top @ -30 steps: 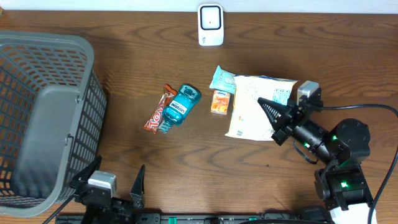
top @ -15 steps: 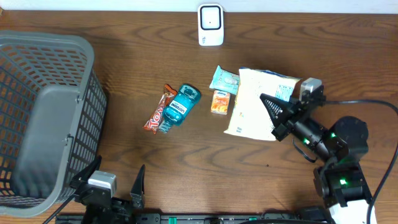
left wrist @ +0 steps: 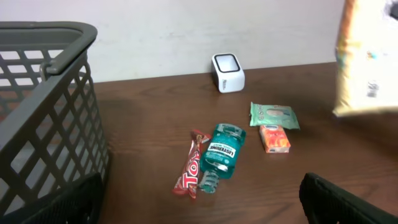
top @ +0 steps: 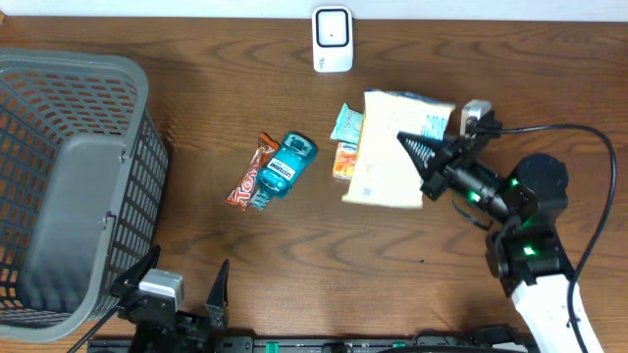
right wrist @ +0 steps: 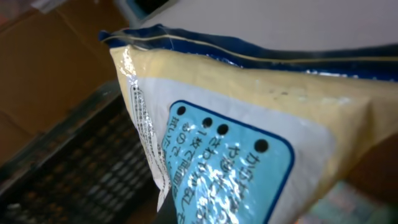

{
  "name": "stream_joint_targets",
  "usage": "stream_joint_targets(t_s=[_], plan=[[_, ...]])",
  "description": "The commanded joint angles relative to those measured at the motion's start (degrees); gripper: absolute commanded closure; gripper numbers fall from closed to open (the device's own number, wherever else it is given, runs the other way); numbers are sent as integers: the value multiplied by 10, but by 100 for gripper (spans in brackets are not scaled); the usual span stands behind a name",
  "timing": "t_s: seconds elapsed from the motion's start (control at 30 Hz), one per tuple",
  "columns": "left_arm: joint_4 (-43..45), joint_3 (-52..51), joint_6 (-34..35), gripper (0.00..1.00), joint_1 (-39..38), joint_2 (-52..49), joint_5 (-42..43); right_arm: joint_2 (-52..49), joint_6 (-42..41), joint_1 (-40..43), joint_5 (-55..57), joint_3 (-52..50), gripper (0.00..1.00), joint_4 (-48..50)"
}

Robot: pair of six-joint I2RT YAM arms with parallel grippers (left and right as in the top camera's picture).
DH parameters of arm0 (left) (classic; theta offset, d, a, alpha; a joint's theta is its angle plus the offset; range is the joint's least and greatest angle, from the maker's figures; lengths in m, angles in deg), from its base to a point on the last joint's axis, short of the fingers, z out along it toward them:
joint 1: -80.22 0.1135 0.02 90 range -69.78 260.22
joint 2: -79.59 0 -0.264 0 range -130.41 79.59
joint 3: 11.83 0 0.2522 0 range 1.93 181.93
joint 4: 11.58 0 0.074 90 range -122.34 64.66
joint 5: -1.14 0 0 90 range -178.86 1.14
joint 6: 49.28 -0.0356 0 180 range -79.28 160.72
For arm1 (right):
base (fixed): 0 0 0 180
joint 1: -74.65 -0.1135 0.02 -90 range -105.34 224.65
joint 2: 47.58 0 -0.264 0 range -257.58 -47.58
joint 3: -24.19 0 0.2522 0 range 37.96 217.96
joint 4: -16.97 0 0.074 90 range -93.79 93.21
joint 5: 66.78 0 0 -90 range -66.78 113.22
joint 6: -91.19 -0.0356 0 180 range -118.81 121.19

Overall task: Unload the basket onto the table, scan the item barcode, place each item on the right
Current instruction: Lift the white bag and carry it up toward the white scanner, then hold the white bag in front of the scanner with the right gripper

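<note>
The bag (right wrist: pixel 249 124) should go outward with my right gripper next and be released at the bare far corner of the table. That corner is to the gripper's right in the overhead view.
A cream bag with a blue label (top: pixel 391 147) hangs tilted above the table, and my right gripper (top: pixel 420 163) is shut on its right edge. In the right wrist view the bag (right wrist: pixel 249 124) fills the frame, with printed text on its label. It shows at the top right of the left wrist view (left wrist: pixel 367 56). The white barcode scanner (top: pixel 332 39) stands at the table's far edge, up and to the left of the bag. My left gripper (top: pixel 179 286) rests open at the near edge, holding nothing.
A grey mesh basket (top: pixel 69 176) takes up the left side. A teal mouthwash bottle (top: pixel 286 167) and a red candy bar (top: pixel 249 175) lie mid-table. A green packet (top: pixel 346 122) and a small orange box (top: pixel 342 163) lie partly under the bag.
My right gripper has carried the bag up and to the left, toward the scanner, so it now overlaps the green packet and orange box. The left arm has not moved.
</note>
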Motion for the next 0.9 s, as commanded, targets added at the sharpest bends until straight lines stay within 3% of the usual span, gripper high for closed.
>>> stream_joint_targets(t_s=[0.0, 0.1, 0.13, 0.27, 0.57, 0.73, 0.87], plan=[[0, 0, 1, 0, 2, 1, 3, -51, 122, -28, 122, 20, 99, 65], [0, 0, 1, 0, 2, 1, 3, -131, 212, -66, 177, 20, 99, 186], [0, 0, 1, 0, 2, 1, 3, -186, 240, -88, 205, 22, 99, 278], [0, 0, 1, 0, 2, 1, 3, -300, 254, -113, 298, 66, 99, 392], [0, 0, 1, 0, 2, 1, 3, -532, 363, -122, 351, 332, 99, 388], [0, 0, 1, 0, 2, 1, 3, -664, 495, -134, 402, 535, 99, 317], [0, 0, 1, 0, 2, 1, 3, -745, 585, -144, 414, 630, 99, 303]])
